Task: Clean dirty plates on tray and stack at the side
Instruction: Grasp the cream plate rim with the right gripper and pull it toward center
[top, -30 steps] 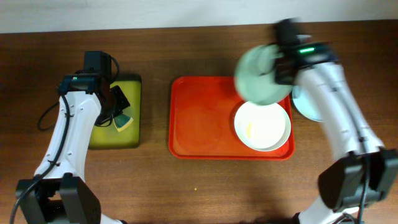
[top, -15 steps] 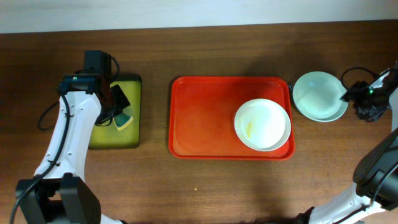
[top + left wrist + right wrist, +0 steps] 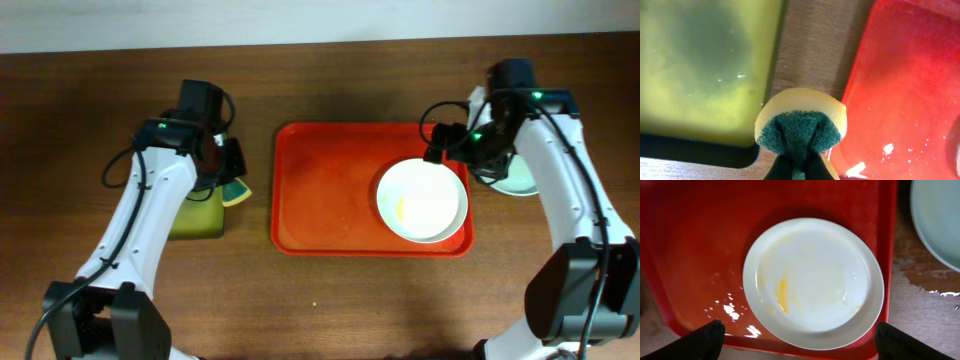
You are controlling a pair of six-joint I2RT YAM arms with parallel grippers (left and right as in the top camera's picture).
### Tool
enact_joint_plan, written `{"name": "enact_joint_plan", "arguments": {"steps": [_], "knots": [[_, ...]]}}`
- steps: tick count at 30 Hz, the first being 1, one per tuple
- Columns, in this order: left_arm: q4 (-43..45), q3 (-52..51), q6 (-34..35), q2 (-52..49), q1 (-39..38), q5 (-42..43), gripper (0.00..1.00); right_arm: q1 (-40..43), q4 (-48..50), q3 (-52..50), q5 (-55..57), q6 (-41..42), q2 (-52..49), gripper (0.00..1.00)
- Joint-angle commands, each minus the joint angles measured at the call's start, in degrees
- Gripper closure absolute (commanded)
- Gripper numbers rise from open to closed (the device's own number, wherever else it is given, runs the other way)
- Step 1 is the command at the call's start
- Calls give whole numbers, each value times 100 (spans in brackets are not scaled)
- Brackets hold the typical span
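I will lower the open fingers of my right gripper next, one on each side of the white plate's rim by the mint plate, away from the yellow smear [image 3: 782, 294], because that rim is below my right gripper.
A white plate [image 3: 422, 200] with a yellow smear [image 3: 782, 294] lies on the right part of the red tray [image 3: 330, 190]. My right gripper [image 3: 455, 150] hovers over the plate's far edge, open and empty. In the right wrist view its fingers [image 3: 705, 340] stand wide on either side of the white plate [image 3: 812, 280]. A pale mint plate [image 3: 525, 178] rests on the table right of the tray, partly under my right arm. My left gripper [image 3: 232, 180] is shut on a yellow-and-green sponge [image 3: 800, 122], held over the wood between the two trays.
A yellow-green tray [image 3: 195, 215] with a dark rim sits left of the red tray, holding murky liquid [image 3: 700, 65]. Wet patches glisten on the red tray floor [image 3: 730, 311] and on the wood near the mint plate [image 3: 920, 277].
My right gripper let go of the mint plate at the side, opened, and swung back over the white plate. My left arm carried the sponge rightward off the yellow-green tray toward the red one.
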State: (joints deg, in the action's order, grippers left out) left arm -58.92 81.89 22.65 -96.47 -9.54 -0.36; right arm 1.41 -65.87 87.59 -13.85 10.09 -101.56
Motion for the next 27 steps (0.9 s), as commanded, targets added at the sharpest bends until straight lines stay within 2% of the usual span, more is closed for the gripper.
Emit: {"name": "enact_joint_plan", "arguments": {"steps": [1,4,6,8,9,10,13,17,18,21,24,27], "knots": [[13,68,-177,92,-55,-107,100,-94,9,-61,1137,-155,-74,21],[13,68,-175,92,-55,-90,100,-94,334,-431,1305,-527,-234,21],[15,68,-175,92,-55,-90,100,-105,505,-619,1305,-544,-461,30],[15,68,-175,92,-55,-90,100,-103,509,-730,1307,-358,-601,30],[15,68,-175,92,-55,-90,100,-103,398,-730,1305,-68,-621,30],[15,68,-175,92,-55,-90,100,-103,28,-730,1305,575,-616,40],[17,68,-175,92,-55,-90,100,-116,-612,-732,1303,1853,-573,40],[13,68,-175,92,-55,-90,100,-549,-570,-1080,1799,3377,-455,39],[13,68,-175,92,-55,-87,100,-553,-396,-1255,1720,3486,-455,39],[13,68,-173,92,-55,-87,100,-470,297,-1746,1650,3333,-457,38],[13,68,-173,92,-55,-87,100,-400,518,-1998,1646,3185,-457,38],[13,68,-173,92,-55,-87,100,-402,1211,-2251,1394,2358,-461,40]]}}
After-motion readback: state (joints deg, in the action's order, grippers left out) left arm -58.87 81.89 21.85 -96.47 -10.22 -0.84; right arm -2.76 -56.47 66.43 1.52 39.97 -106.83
